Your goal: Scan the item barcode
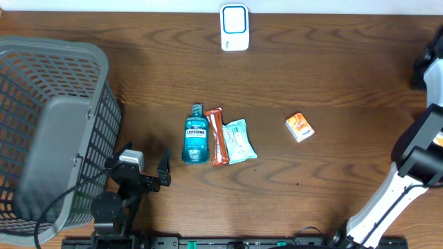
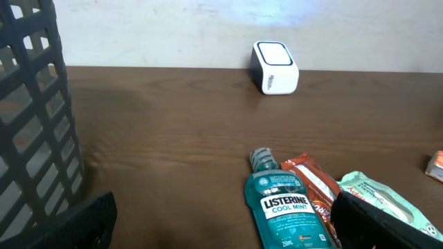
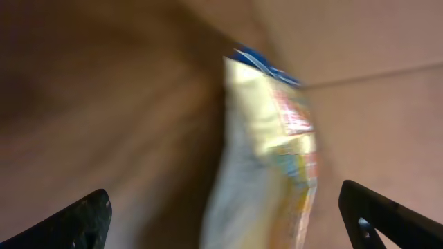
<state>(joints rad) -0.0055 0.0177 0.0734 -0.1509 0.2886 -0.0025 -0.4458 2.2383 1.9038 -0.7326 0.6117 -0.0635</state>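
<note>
The small orange tissue pack (image 1: 300, 127) lies apart. Next, my right gripper will rise from the yellow-white packet, swing back toward the items and lower onto that tissue pack.
The white scanner with a blue face (image 1: 234, 28) (image 2: 275, 67) stands at the table's far edge. Three items lie side by side mid-table: a teal Listerine bottle (image 1: 195, 138) (image 2: 284, 207), a brown snack bar (image 1: 218, 136) (image 2: 315, 187) and a teal wipes packet (image 1: 241, 140) (image 2: 387, 200). A small orange box (image 1: 300, 127) (image 2: 436, 166) sits to their right. My left gripper (image 1: 149, 176) (image 2: 228, 232) is open, raised and just left of the bottle, touching nothing. My right gripper (image 3: 225, 221) is open; a blurred yellow-white packet (image 3: 270, 138) sits between its spread fingers, touching neither.
A grey mesh basket (image 1: 48, 124) (image 2: 34, 104) fills the left side of the table. The right arm (image 1: 415, 159) rises along the right edge. Bare dark wood lies between the items and the scanner.
</note>
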